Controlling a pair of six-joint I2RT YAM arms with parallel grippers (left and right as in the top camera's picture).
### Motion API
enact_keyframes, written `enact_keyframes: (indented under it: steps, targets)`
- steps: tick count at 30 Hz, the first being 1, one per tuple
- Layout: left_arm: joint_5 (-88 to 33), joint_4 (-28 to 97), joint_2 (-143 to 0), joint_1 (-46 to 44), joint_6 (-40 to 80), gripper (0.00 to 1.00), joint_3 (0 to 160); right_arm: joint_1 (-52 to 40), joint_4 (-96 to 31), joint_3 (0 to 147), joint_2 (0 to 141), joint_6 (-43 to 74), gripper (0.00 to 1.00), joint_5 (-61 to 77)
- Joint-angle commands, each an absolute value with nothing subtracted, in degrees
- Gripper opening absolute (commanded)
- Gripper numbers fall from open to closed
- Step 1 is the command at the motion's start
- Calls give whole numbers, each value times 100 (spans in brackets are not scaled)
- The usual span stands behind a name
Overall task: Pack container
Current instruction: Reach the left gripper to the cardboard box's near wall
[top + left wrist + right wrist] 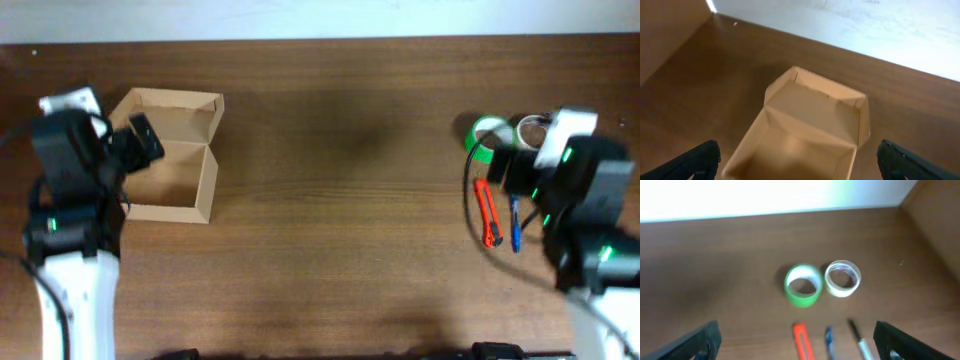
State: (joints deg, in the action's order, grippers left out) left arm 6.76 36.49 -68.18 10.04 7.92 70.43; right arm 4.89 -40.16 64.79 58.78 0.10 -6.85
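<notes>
I will move my left gripper to the right in the overhead view next, then down onto the edge of the box's side facing the knife, because that thin edge stands upright.
The container is a brown cardboard box at the table's left, open and empty, its flap lid folded back. It also shows in the left wrist view. My left gripper is open, hovering over the box's near-left part. At the right lie a green tape roll, a clear tape roll, an orange utility knife and a blue pen. My right gripper is open above them. In the right wrist view: green roll, clear roll, knife, blue pen, silver-black pen.
The dark wood table ends at a white wall at the back. A black cable loops beside the knife. The arms' bases stand at the front left and front right.
</notes>
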Motion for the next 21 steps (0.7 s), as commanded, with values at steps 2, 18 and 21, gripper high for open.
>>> enact_keyframes:
  steps: [2, 18, 21]
  targets:
    - [534, 3651, -7478, 991, 504, 100, 7511, 1299, -4506, 7887, 6971, 16, 99, -558]
    - [-366, 3953, -8084, 985, -32, 98, 7745, 3929, -4998, 8774, 8768, 237, 99, 473]
    - [-375, 4864, -8611, 972, -67, 96, 8309, 4091, -4998, 8770, 8921, 237, 99, 473]
